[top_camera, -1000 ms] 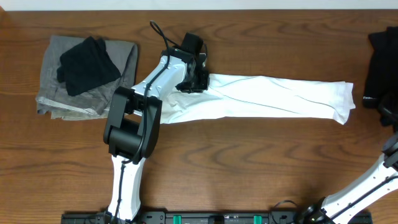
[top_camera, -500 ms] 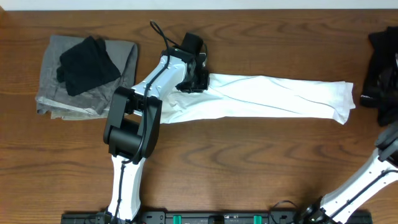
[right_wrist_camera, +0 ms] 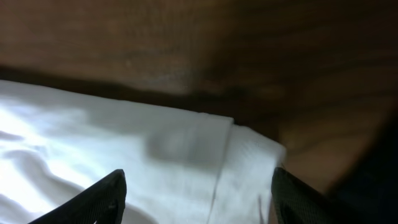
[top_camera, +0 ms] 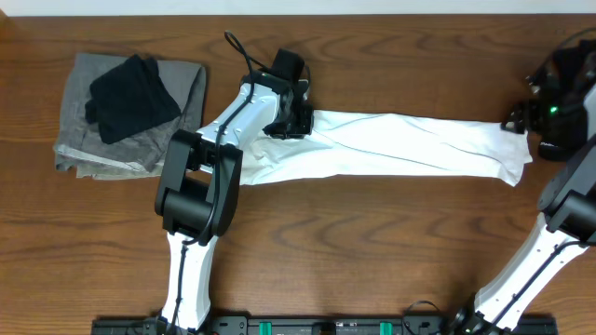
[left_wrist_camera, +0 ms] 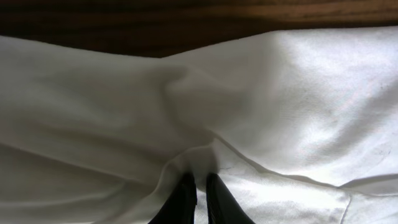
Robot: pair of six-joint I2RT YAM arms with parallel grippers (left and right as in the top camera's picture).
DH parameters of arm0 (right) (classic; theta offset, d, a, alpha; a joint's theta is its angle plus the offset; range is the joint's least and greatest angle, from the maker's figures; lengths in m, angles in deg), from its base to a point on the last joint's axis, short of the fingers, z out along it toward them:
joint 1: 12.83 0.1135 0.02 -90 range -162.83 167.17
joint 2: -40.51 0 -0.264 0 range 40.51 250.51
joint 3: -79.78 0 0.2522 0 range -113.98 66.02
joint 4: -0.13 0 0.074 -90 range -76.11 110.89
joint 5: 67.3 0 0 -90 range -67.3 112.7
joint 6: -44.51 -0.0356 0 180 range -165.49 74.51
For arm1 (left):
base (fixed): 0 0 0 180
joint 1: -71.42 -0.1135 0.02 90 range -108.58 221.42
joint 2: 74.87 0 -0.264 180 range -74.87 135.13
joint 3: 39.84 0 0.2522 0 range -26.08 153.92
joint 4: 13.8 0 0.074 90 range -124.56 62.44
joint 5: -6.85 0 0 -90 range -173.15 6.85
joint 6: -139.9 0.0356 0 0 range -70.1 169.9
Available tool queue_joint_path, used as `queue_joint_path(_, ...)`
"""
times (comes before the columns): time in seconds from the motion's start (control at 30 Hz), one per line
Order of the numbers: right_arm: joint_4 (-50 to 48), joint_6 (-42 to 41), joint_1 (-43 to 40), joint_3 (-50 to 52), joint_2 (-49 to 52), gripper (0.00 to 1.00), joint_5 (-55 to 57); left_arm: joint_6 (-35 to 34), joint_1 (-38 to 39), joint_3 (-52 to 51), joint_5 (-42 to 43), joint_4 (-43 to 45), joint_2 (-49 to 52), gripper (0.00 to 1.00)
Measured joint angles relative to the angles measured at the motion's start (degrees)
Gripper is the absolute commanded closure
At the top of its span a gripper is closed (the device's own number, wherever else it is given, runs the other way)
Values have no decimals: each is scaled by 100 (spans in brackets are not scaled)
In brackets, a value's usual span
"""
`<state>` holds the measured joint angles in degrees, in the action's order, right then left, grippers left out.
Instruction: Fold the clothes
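Observation:
The shirt's hemmed corner (top_camera: 510,132) (right_wrist_camera: 219,157) is between my open fingers. I will lower my right gripper to that far corner of the shirt next and close on the cloth.
The clothes are one white T-shirt (top_camera: 410,144), folded into a long strip across the table. My left gripper (top_camera: 287,126) sits on its left end. In the left wrist view its dark fingers (left_wrist_camera: 185,198) are shut on a raised fold of the white cloth (left_wrist_camera: 280,106), pinched at my left gripper (left_wrist_camera: 200,186). My right gripper (top_camera: 517,121) hovers at the strip's right end. In the right wrist view the right gripper (right_wrist_camera: 199,196) is open, its fingers (right_wrist_camera: 106,200) wide apart over the shirt's hemmed corner (right_wrist_camera: 205,155), holding nothing.
A grey cloth pile (top_camera: 79,130) with a black garment (top_camera: 130,93) on top lies at the far left. A dark garment (top_camera: 562,144) lies at the right edge, partly behind my right arm. Bare wood (top_camera: 372,242) runs along the front.
My right gripper has come in from the right edge to the shirt's right end, and its jaws have opened. The left gripper and the shirt have not moved.

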<state>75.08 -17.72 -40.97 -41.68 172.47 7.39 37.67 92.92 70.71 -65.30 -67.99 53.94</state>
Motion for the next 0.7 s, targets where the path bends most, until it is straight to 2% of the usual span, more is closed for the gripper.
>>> queue_joint_path(0.23,-682,155,90,603,-72,23,205,0,0,9,-39,-50,-2,89)
queue_joint_path(0.27,-776,164,92,671,-101,28,212,0,0,9,-52,-55,-2,89)
queue_joint_path(0.4,-1263,197,79,979,-216,90,317,-2,7,9,-70,-55,0,89)
queue_joint_path(0.43,-1333,151,72,1019,-227,98,319,0,7,9,-72,-55,0,89)
queue_joint_path(0.7,-1381,-284,90,1067,-251,99,146,0,9,31,-90,-70,-2,90)
